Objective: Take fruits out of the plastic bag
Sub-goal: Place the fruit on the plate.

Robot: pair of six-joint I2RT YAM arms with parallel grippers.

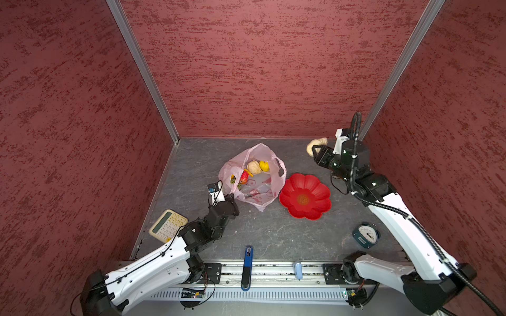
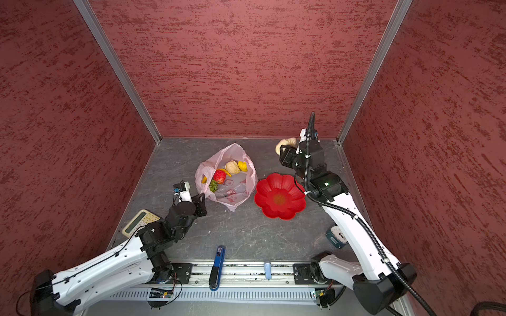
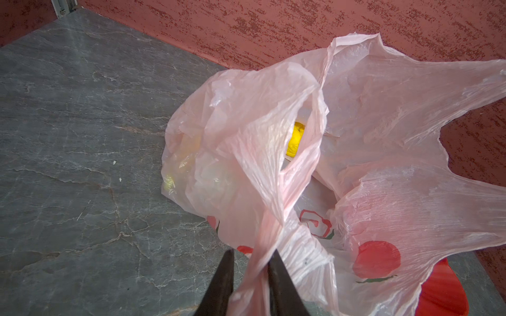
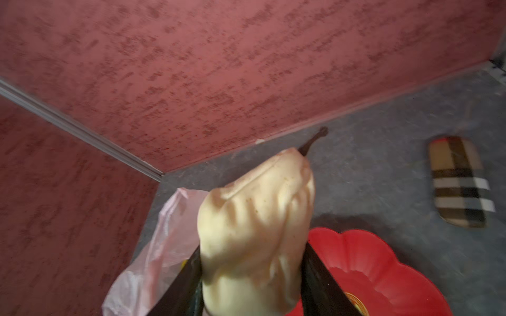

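Note:
I will next lower my right gripper almost straight down to the red plate's empty middle [image 1: 303, 199] and let go of the fruit, because the plate is below my gripper.
The pale-pink plastic bag [image 1: 269, 188] lies open mid-table. Inside it show several fruits: a beige lumpy one [image 1: 254, 167], a small yellow one [image 1: 264, 165], a red strawberry [image 1: 244, 176], a green one [image 2: 213, 185] and part of the banana [image 2: 204, 179]. My left gripper [image 3: 253, 254] is shut on a twisted bag handle at the bag's near-left edge [image 1: 231, 195]. My right gripper [image 4: 253, 247] is raised at the back right, shut on another beige lumpy fruit [image 4: 254, 213], which is also seen in a top view [image 1: 317, 143].
A red flower-shaped plate [image 1: 305, 197] sits right of the bag. A calculator [image 1: 167, 225] lies near the left wall and a round dial gauge [image 1: 366, 235] at the right. A blue tool [image 1: 247, 266] crosses the front rail. A checked case [image 4: 460, 182] lies near the back.

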